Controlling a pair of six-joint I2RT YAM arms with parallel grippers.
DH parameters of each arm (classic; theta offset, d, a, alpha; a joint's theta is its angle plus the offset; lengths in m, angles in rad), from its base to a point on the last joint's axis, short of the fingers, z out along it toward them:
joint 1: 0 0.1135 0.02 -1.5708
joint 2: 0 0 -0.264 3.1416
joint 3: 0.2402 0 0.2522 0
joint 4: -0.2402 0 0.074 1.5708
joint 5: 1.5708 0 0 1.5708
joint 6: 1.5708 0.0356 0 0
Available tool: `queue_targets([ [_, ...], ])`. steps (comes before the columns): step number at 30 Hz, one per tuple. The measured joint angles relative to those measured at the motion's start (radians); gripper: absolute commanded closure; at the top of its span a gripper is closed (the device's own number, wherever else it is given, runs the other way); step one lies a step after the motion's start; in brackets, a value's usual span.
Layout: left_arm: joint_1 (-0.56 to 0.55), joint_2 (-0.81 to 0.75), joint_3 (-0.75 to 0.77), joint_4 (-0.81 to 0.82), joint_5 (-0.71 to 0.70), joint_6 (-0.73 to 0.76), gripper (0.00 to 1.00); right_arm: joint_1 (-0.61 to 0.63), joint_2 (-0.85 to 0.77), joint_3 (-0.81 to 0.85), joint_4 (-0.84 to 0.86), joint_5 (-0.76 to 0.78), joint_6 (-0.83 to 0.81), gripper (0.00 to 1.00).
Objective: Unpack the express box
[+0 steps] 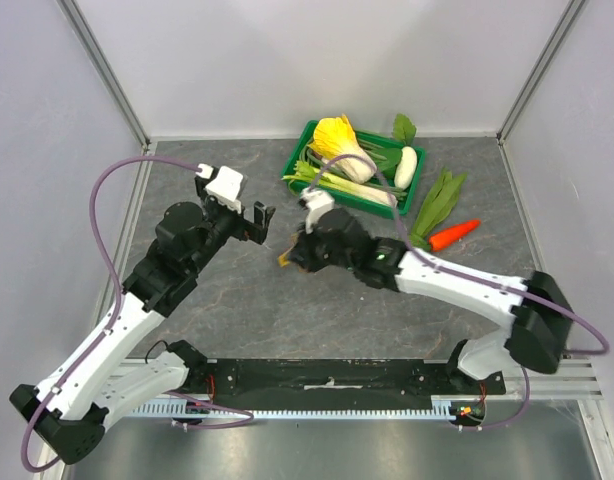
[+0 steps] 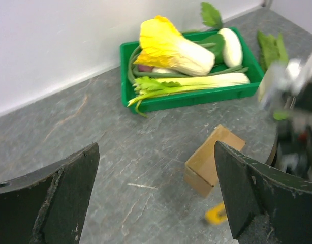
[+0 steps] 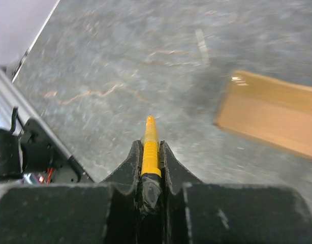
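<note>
The tabletop on the box's base side is empty, so my right gripper will go back and down there and release the cutter point(image 3: 150, 136) next.
The express box point(image 2: 213, 158) is a small brown cardboard box lying closed on the grey table, right of centre in the left wrist view. In the right wrist view the box point(image 3: 272, 121) lies ahead and to the right of the fingers. From above it is hidden under the right wrist. My right gripper point(image 3: 150, 145) is shut on a yellow pen-like cutter point(image 3: 150, 136), whose tip points forward, left of the box. The cutter's tip point(image 2: 217, 215) shows just in front of the box. My left gripper point(image 2: 156, 147) is open and empty, a short way left of the box. In the top view the left gripper point(image 1: 259, 222) faces the right gripper point(image 1: 290, 257).
A green crate point(image 1: 298, 160) with cabbage, celery and a white vegetable stands at the back, behind the box. Leafy greens point(image 1: 438, 200) and a carrot point(image 1: 454, 234) lie on the table to its right. White walls close in the back and both sides.
</note>
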Motion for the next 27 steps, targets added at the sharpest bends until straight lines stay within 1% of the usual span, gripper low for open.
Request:
queue_targets([
  [4,0.0,-0.034,0.001,-0.067,-0.092,-0.07,0.0,0.102,0.163,0.051,0.049,-0.056,-0.004,1.0],
  [8,0.001,-0.064,0.006,-0.129,-0.128,-0.142,0.0,0.134,0.25,0.055,0.042,-0.096,0.006,1.0],
  [14,0.001,-0.092,0.008,-0.188,-0.094,-0.229,0.0,0.139,0.238,-0.002,0.053,-0.117,0.062,0.99],
  [15,0.001,-0.093,0.008,-0.197,-0.081,-0.238,0.0,0.146,0.228,-0.026,0.055,-0.116,0.074,0.95],
  [19,0.001,-0.089,0.008,-0.225,-0.034,-0.264,0.0,0.169,0.193,-0.12,0.033,-0.094,0.128,0.91],
  [20,0.001,-0.087,0.008,-0.233,-0.029,-0.272,0.0,0.171,0.189,-0.137,0.032,-0.087,0.14,0.88],
  [21,0.001,-0.085,0.008,-0.238,-0.025,-0.279,0.0,0.171,0.185,-0.153,0.032,-0.075,0.156,0.81],
  [23,0.001,-0.08,0.008,-0.256,-0.01,-0.294,0.0,0.169,0.17,-0.173,0.042,-0.063,0.19,0.71],
  [24,0.001,-0.077,0.008,-0.265,-0.003,-0.301,0.0,0.169,0.161,-0.183,0.046,-0.05,0.204,0.55],
  [27,0.001,-0.074,0.008,-0.285,0.02,-0.312,0.0,0.171,0.12,-0.226,0.04,0.009,0.237,0.35],
])
